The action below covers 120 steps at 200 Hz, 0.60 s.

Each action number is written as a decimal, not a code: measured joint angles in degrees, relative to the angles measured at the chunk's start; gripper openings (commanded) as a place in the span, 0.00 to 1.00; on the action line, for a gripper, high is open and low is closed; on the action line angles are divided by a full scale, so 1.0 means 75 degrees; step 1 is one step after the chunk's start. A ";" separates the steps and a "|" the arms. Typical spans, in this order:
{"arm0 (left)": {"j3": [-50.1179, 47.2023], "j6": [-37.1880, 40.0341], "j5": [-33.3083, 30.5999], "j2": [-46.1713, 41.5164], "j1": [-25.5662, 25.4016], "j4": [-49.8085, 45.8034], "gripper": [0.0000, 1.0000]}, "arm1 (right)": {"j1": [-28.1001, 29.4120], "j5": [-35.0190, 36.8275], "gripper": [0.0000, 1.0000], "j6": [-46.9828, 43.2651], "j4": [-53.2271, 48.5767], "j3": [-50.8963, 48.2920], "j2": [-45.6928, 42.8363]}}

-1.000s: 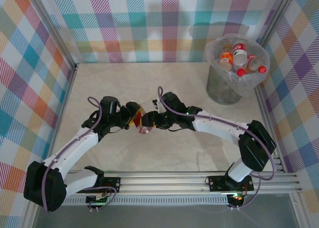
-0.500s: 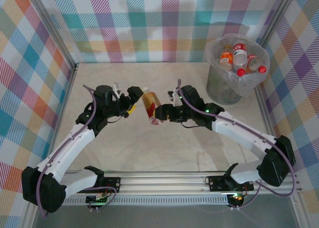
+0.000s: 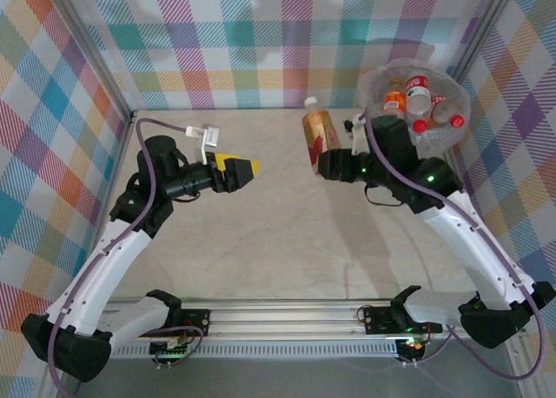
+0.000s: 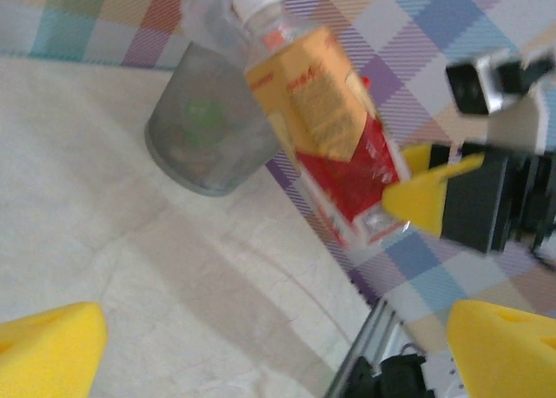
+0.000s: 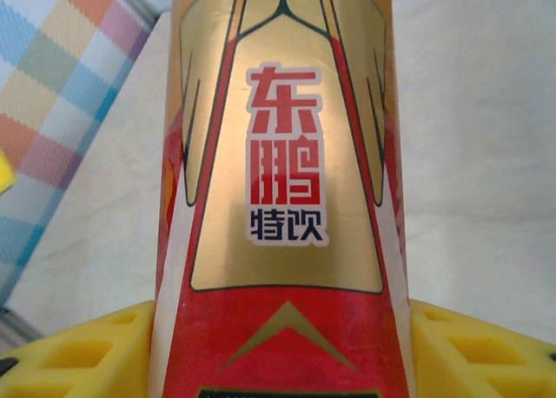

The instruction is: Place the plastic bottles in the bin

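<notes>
The bottle in my right gripper should next move outward to the bin's opening, over the space beside the orange-labelled bottle, and then I should let it go.
My right gripper (image 3: 324, 162) is shut on the lower end of a plastic bottle (image 3: 318, 134) with a gold and red label and a white cap. It holds the bottle in the air, just left of the bin (image 3: 388, 159). In the right wrist view the bottle (image 5: 278, 198) stands between my yellow fingers (image 5: 78, 354). The grey bin has a clear bag liner and holds several bottles (image 3: 419, 102) with red caps. My left gripper (image 3: 246, 170) hangs open and empty at centre left. Its wrist view shows the held bottle (image 4: 323, 129) and the bin (image 4: 204, 133) ahead.
Plaid walls (image 3: 261, 42) close in the back and both sides of the beige table (image 3: 278, 242). A metal rail (image 3: 295, 315) runs along the near edge by the arm bases. The bin stands in the far right corner.
The left gripper opened, let go of the bottle and drew back to the left. The right arm lifted the bottle and carried it right and away, up to the bin.
</notes>
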 measured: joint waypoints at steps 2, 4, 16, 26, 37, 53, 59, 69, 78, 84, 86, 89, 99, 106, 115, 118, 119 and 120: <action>0.0015 0.0105 0.0015 -0.0003 -0.0006 -0.0003 1.00 | -0.0017 0.0058 0.54 -0.0047 -0.0070 0.0114 0.0032; 0.0029 0.0181 0.0032 -0.0006 -0.0012 -0.0003 1.00 | -0.0038 0.0125 0.54 -0.0082 -0.0140 0.0230 0.0067; 0.0061 0.0720 0.0114 -0.0064 -0.0061 -0.0026 1.00 | -0.0160 0.0513 0.54 -0.0335 -0.0504 0.0880 0.0323; 0.0061 0.1128 0.0175 -0.0119 -0.0079 -0.0079 1.00 | -0.0297 0.0822 0.54 -0.0469 -0.0799 0.1384 0.0600; 0.0061 0.1524 0.0224 -0.0163 -0.0096 -0.0149 1.00 | -0.0490 0.1072 0.54 -0.0530 -0.1043 0.1807 0.0898; 0.0061 0.1909 0.0335 -0.0166 -0.0105 -0.0192 1.00 | -0.0836 0.1402 0.55 -0.0548 -0.1405 0.2349 0.1396; 0.0055 0.2034 0.0379 -0.0149 -0.0111 -0.0195 1.00 | -0.0976 0.1527 0.55 -0.0545 -0.1536 0.2565 0.1606; 0.0038 0.2139 0.0408 -0.0131 -0.0117 -0.0172 1.00 | -0.1215 0.1690 0.55 -0.0516 -0.1716 0.2900 0.1961; -0.0023 0.2224 0.0434 -0.0125 -0.0146 -0.0137 1.00 | -0.1411 0.1801 0.55 -0.0475 -0.1845 0.3159 0.2238; -0.0073 0.2256 0.0440 -0.0125 -0.0160 -0.0125 1.00 | -0.1550 0.1842 0.55 -0.0425 -0.1920 0.3319 0.2410; -0.0093 0.2264 0.0440 -0.0125 -0.0166 -0.0125 1.00 | -0.1600 0.1853 0.55 -0.0420 -0.1935 0.3375 0.2471; -0.0119 0.2279 0.0443 -0.0125 -0.0178 -0.0111 1.00 | -0.1673 0.1848 0.55 -0.0391 -0.1967 0.3448 0.2550; -0.0221 0.2305 0.0440 -0.0125 -0.0210 -0.0079 1.00 | -0.1918 0.1845 0.55 -0.0300 -0.2043 0.3704 0.2801; -0.0291 0.2331 0.0440 -0.0125 -0.0219 -0.0061 1.00 | -0.2081 0.1833 0.55 -0.0245 -0.2092 0.3873 0.2949; -0.0367 0.2352 0.0431 -0.0125 -0.0248 -0.0009 1.00 | -0.2305 0.1734 0.54 -0.0166 -0.2124 0.4095 0.3144; -0.0391 0.2361 0.0437 -0.0125 -0.0254 0.0003 1.00 | -0.2366 0.1722 0.54 -0.0157 -0.2136 0.4179 0.3200; -0.0396 0.2361 0.0440 -0.0125 -0.0254 0.0006 1.00 | -0.2381 0.1716 0.54 -0.0152 -0.2139 0.4199 0.3214; -0.0402 0.2361 0.0437 -0.0125 -0.0256 0.0009 1.00 | -0.2410 0.1693 0.54 -0.0131 -0.2148 0.4240 0.3249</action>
